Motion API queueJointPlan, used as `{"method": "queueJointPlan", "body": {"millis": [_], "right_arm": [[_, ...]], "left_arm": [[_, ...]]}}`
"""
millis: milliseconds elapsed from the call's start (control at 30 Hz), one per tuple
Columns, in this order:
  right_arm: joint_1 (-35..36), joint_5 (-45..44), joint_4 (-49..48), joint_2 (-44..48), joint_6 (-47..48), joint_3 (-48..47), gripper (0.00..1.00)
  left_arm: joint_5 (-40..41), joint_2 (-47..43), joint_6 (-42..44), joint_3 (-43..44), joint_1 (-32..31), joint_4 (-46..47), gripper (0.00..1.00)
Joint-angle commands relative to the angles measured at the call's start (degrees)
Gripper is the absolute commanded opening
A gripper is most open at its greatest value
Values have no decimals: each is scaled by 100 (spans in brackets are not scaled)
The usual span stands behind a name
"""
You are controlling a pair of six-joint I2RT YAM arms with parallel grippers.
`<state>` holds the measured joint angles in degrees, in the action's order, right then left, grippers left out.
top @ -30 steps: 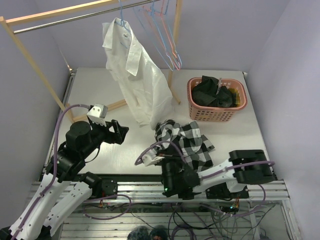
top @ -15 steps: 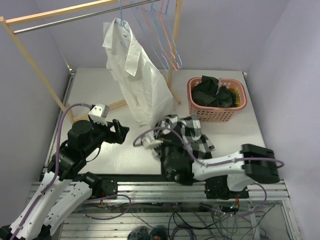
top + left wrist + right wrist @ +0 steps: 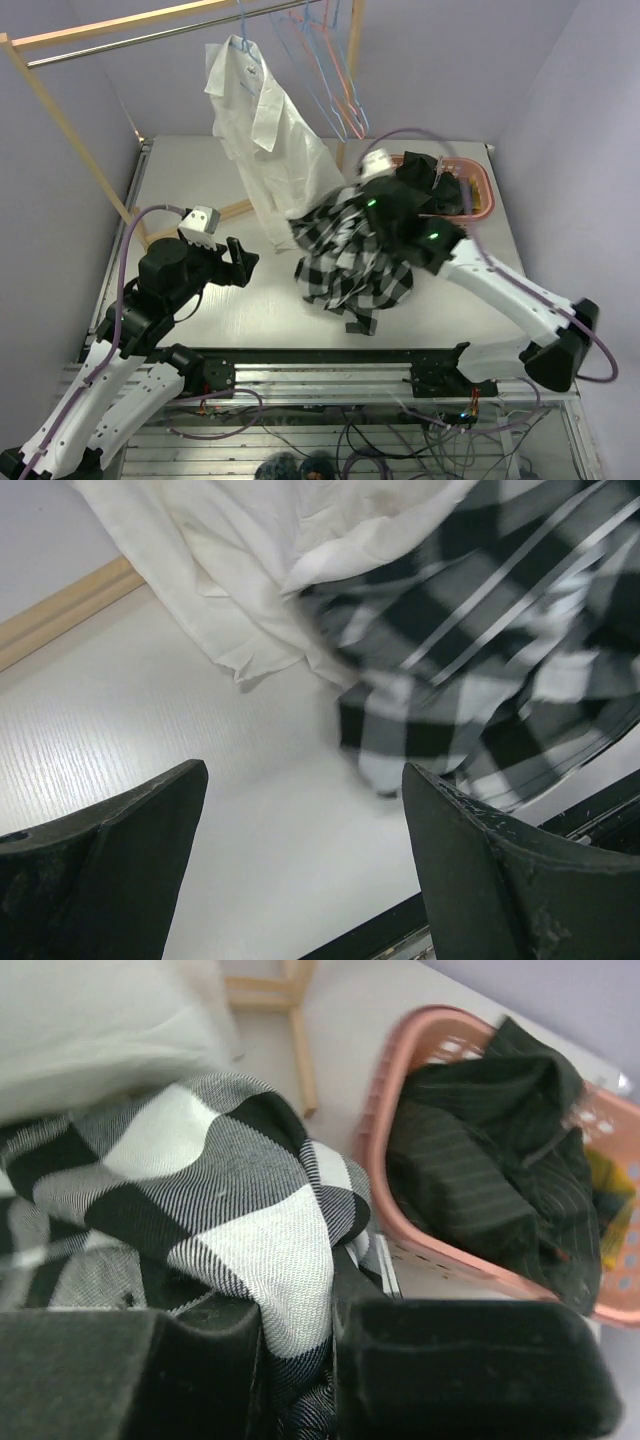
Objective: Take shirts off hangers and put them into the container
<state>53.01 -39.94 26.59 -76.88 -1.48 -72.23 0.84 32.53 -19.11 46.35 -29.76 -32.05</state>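
Observation:
My right gripper moves outward past the container's rim and over the pink container next, because the checked shirt [image 3: 345,258] belongs inside with the dark clothing already there.
The black-and-white checked shirt [image 3: 345,258] hangs in the air over the middle of the table, with my right gripper [image 3: 298,1360] shut on a fold of it. In the top view that gripper [image 3: 378,218] is just left of the pink container [image 3: 484,196]. The white shirt [image 3: 275,150] hangs on a light blue hanger from the rail, its hem touching the checked one [image 3: 500,630]. Empty blue and pink hangers [image 3: 338,90] hang beside it. My left gripper [image 3: 243,262] stands open low over the table with nothing between its fingers [image 3: 120,850].
Dark clothing [image 3: 480,1180] fills the container, whose rim [image 3: 375,1150] lies close to my right gripper. The wooden rack's slanted post [image 3: 60,110] and floor bar [image 3: 60,615] stand at the left and back. Purple walls close in the table.
My right arm has swung up and back from the table's near edge, lifting the checked shirt off the surface toward the container. The left arm has hardly moved.

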Motion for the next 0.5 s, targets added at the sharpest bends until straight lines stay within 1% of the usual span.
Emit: {"method": "queueJointPlan", "body": {"millis": [0,100,167,233,300,367,400,467], "right_arm": [[-1281,1361,788,954,-1279,-835,0],[-2099,1453,975,960,-1382,-1539,0],[-2714,1606,1024,745,-1351,-2179,0],[-3271,1712,1141,285,-1321,-2867,0],[-4079,2355,1430,-355,-1378,-3668,0],[-4651,2869,1563,-1001,-1527,-4408,0],[-4817,2992,1625,-1244,-1588,-4784,0],[-4891,3026,1639,-1612,-1589,-5345,0]], "left_arm": [[47,-9,-40,5,-37,10,90],[22,18,-33,6,-39,23,90],[-1,12,-31,-2,-38,26,90],[-6,-12,-31,-3,-36,32,90],[-3,-35,-31,-3,-47,32,90],[-10,-52,-31,-10,-55,32,90],[-9,-68,-31,-11,-56,38,90],[-13,-89,-23,-12,-68,41,90]]}}
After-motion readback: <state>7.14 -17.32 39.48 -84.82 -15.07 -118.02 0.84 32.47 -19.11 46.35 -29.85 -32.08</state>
